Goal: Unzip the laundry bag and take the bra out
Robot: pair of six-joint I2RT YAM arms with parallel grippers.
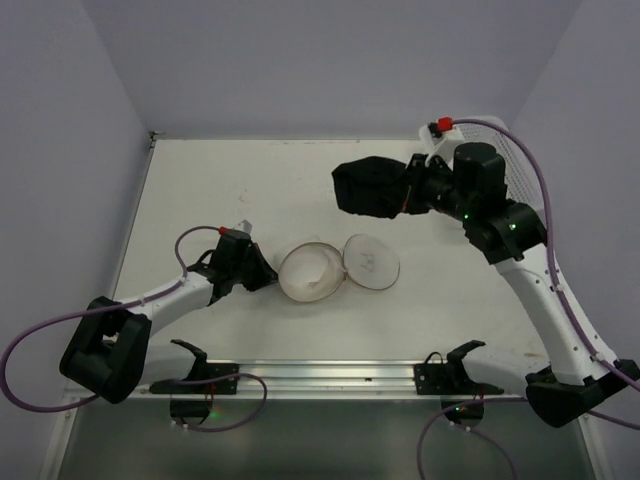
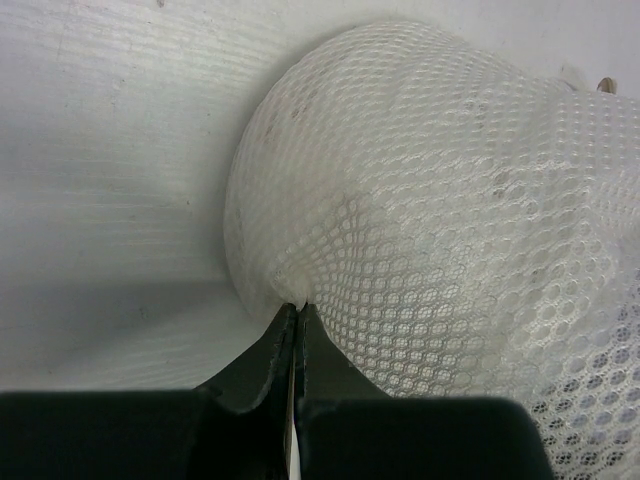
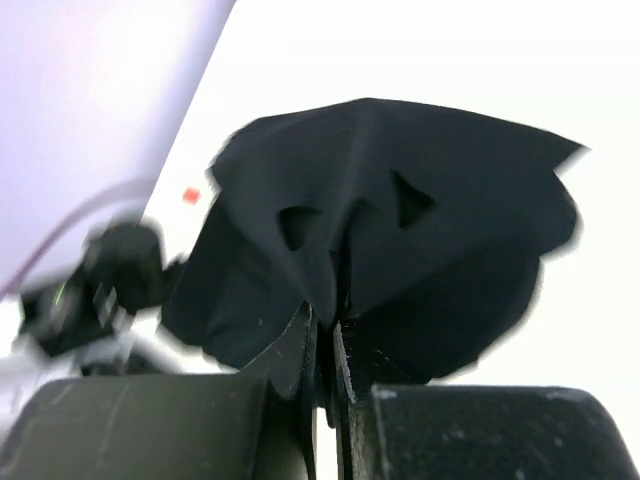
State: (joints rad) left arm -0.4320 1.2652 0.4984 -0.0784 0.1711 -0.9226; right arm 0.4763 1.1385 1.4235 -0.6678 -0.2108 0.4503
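The right gripper moves outward over the white perforated basket next, then down into it to open, since the black bra (image 1: 369, 188) hangs clear of the bag (image 1: 312, 272).
The cream-white mesh laundry bag (image 1: 312, 272) lies open at the table's middle, its lid (image 1: 371, 262) with the small black outline folded out to the right. My left gripper (image 1: 268, 274) is shut on the bag's left rim; the left wrist view shows its jaws pinching the mesh (image 2: 430, 230). My right gripper (image 1: 402, 196) is shut on the black bra (image 1: 369, 188) and holds it in the air above the table, up and right of the bag. In the right wrist view the bra (image 3: 400, 230) hangs bunched from the closed jaws.
A white perforated basket (image 1: 520, 160) stands at the back right, behind the right arm. Purple walls close the table on left, back and right. Two black clamps (image 1: 190, 362) (image 1: 455, 362) sit on the rail at the near edge.
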